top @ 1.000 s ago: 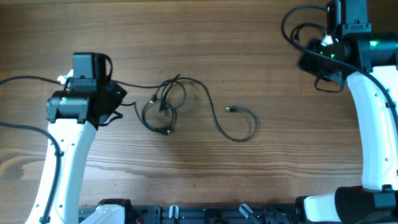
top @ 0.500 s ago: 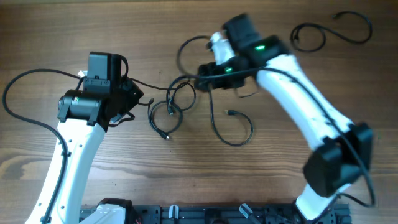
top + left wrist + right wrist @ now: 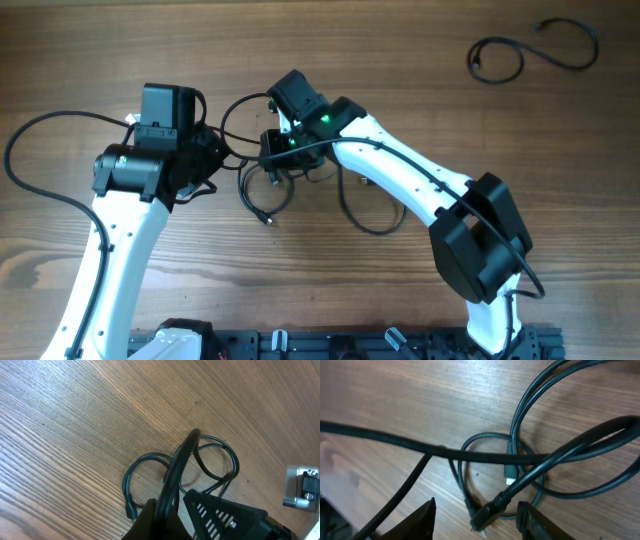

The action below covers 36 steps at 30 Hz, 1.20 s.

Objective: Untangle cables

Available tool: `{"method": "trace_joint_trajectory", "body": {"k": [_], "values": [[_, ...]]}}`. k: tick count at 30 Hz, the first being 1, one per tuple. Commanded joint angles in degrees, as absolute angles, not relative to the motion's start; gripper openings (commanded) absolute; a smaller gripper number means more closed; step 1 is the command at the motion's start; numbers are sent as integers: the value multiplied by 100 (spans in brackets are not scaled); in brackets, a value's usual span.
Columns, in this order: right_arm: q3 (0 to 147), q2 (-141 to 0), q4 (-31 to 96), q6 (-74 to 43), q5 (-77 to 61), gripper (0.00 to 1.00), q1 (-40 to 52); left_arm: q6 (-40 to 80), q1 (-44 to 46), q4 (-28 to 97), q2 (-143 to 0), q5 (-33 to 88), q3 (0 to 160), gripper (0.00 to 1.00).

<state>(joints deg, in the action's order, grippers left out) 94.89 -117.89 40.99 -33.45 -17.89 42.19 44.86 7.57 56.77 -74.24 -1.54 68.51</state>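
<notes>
The cable in my left gripper runs into the loops. Next, my left gripper draws slightly away from the tangle, to the left in the overhead view, then opens.
A tangle of thin black cables [image 3: 268,185] lies on the wooden table just left of centre, with one strand looping right [image 3: 380,218]. My left gripper [image 3: 214,160] is at the tangle's left side and is shut on a black cable [image 3: 181,457] that runs up from between its fingers [image 3: 169,507]. My right gripper [image 3: 276,156] hangs over the top of the tangle. Its fingers are open [image 3: 477,512], with a plug end [image 3: 487,514] between them, not clamped. Several loops of the cables [image 3: 520,460] lie below it.
A separate black cable [image 3: 530,55] lies as a loose loop at the table's far right corner. A thicker arm wire [image 3: 35,160] curves across the left side. The right arm [image 3: 410,185] stretches diagonally over the table's middle.
My right arm has swung from the far right corner across to the tangle, leaving one cable lying in that corner. My left gripper shifted slightly right, still holding its cable.
</notes>
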Motion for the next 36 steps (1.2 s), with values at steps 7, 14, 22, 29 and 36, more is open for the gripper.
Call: {"method": "trace_joint_trajectory", "body": {"k": [7,14,22,29,36], "values": [[9129,-11911,3398,-3750,-854,39,4257,4394,784,5680,-7428,-84,6912,4],[9225,-11845,3376,-3750,-856,10,4233,4392,784,5682,-7428,-89,6912,4],[9295,-9891,4005,-3273,-631,4,4021,4394,784,5680,-7550,-89,6901,4],[9295,-8047,4366,-3100,827,4,4014,4394,784,5699,-7985,-86,6901,4],[9295,-6460,4364,-2703,4775,4,4014,4399,766,5813,-8064,-720,6901,4]]}}
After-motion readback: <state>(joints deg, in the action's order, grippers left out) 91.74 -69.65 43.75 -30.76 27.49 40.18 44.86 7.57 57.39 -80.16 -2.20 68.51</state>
